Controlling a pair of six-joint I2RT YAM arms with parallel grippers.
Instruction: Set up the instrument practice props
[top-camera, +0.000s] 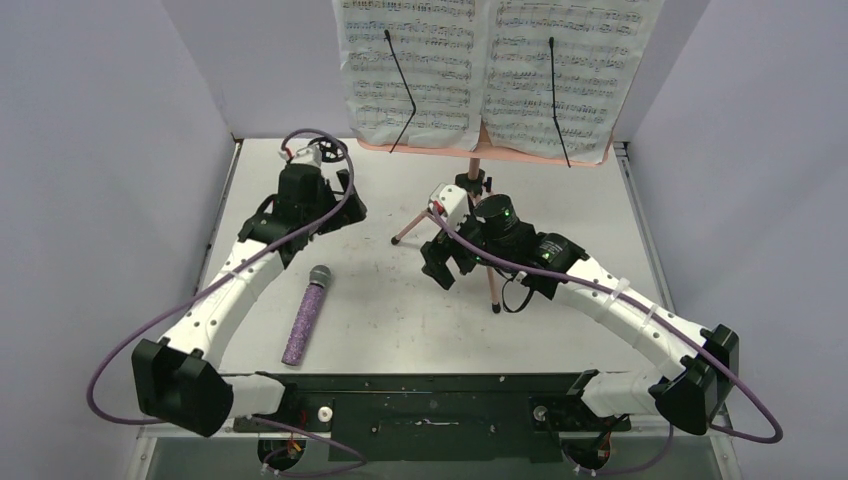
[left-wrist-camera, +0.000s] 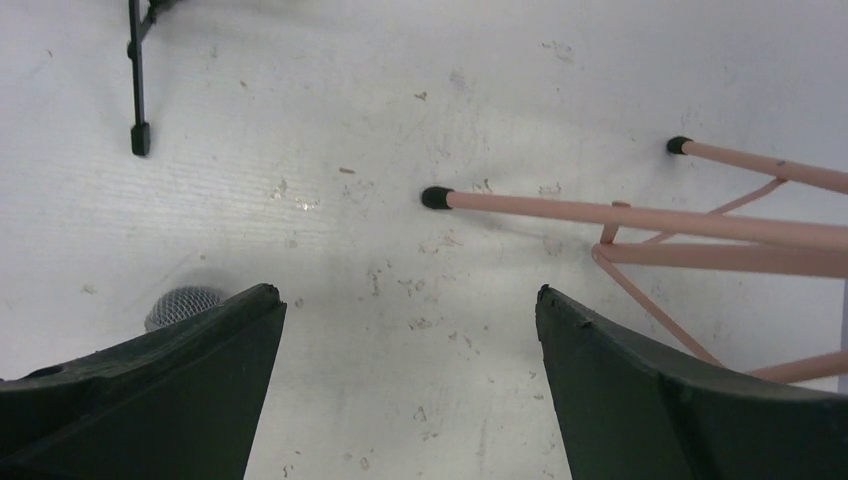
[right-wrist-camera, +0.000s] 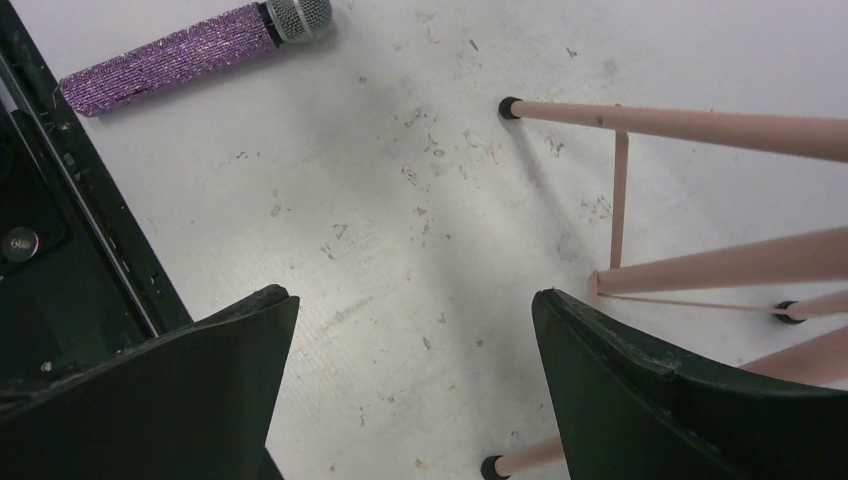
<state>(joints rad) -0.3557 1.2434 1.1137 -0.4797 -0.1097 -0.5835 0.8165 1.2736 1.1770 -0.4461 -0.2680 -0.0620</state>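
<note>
My left gripper reaches outward and to the left in the top view next and closes at the near side of the mic stand's round top (top-camera: 328, 151).
The pink music stand (top-camera: 478, 152) stands at the back centre and holds two white sheet-music pages (top-camera: 412, 62). Its pink legs show in the left wrist view (left-wrist-camera: 640, 214) and the right wrist view (right-wrist-camera: 690, 127). The purple glitter microphone (top-camera: 305, 314) lies on the table left of centre, grey head pointing away; it also shows in the right wrist view (right-wrist-camera: 180, 50). The black mic stand (top-camera: 335, 155) is mostly hidden behind my left wrist; one black leg (left-wrist-camera: 138, 90) shows. My left gripper (top-camera: 338, 212) (left-wrist-camera: 405, 293) is open and empty above bare table. My right gripper (top-camera: 445, 265) (right-wrist-camera: 412, 296) is open and empty beside the stand's legs.
Grey walls close the table on the left, back and right. A black base rail (top-camera: 430, 395) runs along the near edge and shows in the right wrist view (right-wrist-camera: 70, 210). Purple cables (top-camera: 150, 330) loop off both arms.
</note>
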